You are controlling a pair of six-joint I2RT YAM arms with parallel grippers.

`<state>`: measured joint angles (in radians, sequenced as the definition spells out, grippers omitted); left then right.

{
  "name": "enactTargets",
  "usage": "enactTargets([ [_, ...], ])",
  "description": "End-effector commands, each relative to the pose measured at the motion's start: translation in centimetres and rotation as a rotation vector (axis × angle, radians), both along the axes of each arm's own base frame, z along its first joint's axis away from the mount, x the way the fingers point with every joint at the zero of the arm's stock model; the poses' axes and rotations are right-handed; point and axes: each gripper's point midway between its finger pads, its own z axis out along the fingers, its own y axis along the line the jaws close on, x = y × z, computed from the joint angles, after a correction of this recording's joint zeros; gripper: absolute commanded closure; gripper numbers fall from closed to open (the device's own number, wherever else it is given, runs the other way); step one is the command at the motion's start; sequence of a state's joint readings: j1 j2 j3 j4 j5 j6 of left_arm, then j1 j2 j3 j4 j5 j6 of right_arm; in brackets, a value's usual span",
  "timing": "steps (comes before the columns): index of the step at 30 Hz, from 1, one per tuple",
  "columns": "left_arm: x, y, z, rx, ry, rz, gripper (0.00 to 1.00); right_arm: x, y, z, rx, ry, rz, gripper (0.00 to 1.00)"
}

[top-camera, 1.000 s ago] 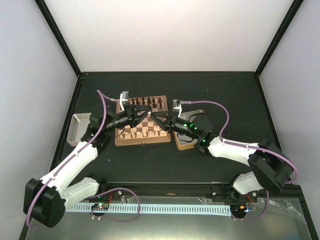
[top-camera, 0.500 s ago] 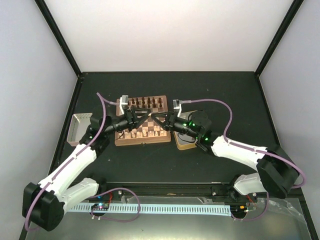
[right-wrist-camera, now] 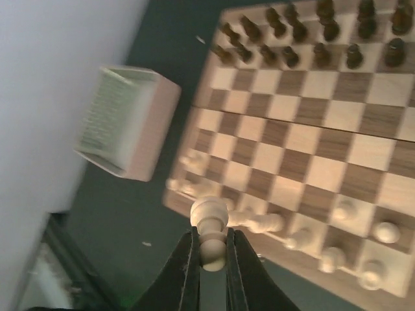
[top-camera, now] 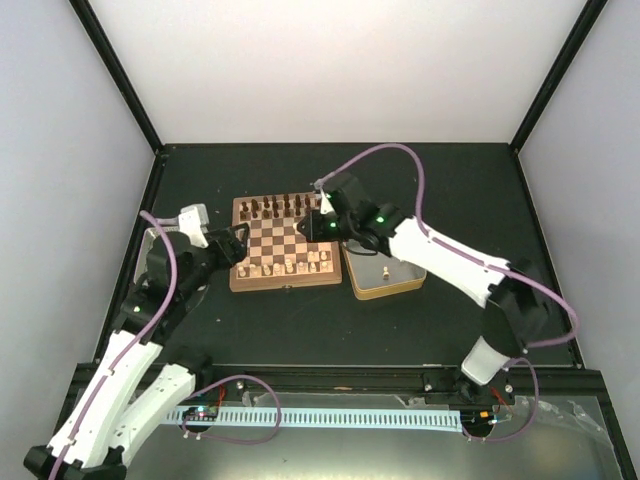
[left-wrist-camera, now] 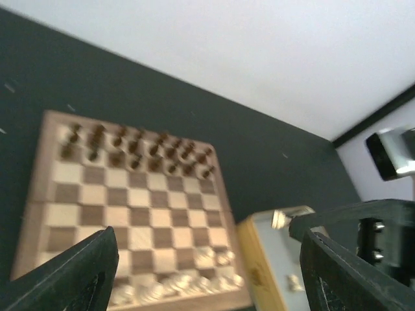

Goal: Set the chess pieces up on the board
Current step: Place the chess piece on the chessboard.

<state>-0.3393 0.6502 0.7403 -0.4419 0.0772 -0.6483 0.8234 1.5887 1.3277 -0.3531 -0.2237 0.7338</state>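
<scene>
My right gripper moves down toward the near rows next to release the pale piece on the dark square (right-wrist-camera: 310,198) beside the second row's pair, since that square stands empty.
The board (top-camera: 285,240) lies at the table's middle, with dark chessmen (top-camera: 285,207) along its far rows and pale chess pieces (top-camera: 288,266) along its near rows. My right gripper (top-camera: 307,228) hovers over the board's far right part. In the right wrist view this gripper (right-wrist-camera: 209,234) is shut on a pale chess piece (right-wrist-camera: 209,214), held by its neck above the board (right-wrist-camera: 305,129). My left gripper (top-camera: 238,242) sits just off the board's left edge. Its fingers (left-wrist-camera: 78,272) stand wide apart with nothing between them.
A gold-rimmed tin (top-camera: 395,282) lies right of the board, with one pale piece (top-camera: 385,271) standing in it. A white ribbed tray (top-camera: 155,250) sits to the board's left, partly behind the left arm. The pale pieces on the board all stand upright on its two near rows.
My left gripper has opened and drawn back leftward off the board. My right gripper has closed on a pale piece and stayed roughly in place over the board's right side.
</scene>
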Motion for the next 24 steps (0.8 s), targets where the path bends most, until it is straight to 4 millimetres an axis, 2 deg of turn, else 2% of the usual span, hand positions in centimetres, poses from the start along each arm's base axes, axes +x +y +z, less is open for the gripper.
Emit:
enactTargets([
  [1,-0.6,5.2,1.1,0.278,-0.062,0.178,0.21,0.4,-2.3,-6.7,-0.379,0.052,0.067,0.99],
  [4,-0.8,6.2,1.5,0.323,-0.069,0.221,0.19,1.6,-1.7,-7.8,-0.457,0.053,0.091,0.99],
  [12,-0.8,5.8,0.6,0.318,-0.073,0.196,0.19,3.7,0.0,-10.9,-0.583,0.095,0.136,0.99],
  [18,-0.9,5.8,0.6,0.317,-0.079,0.195,0.18,3.7,1.4,-12.6,-0.63,0.117,0.178,0.99],
  [24,-1.1,5.8,0.4,0.319,-0.08,0.19,0.18,3.6,1.8,-14.6,-0.693,0.151,0.2,0.98],
])
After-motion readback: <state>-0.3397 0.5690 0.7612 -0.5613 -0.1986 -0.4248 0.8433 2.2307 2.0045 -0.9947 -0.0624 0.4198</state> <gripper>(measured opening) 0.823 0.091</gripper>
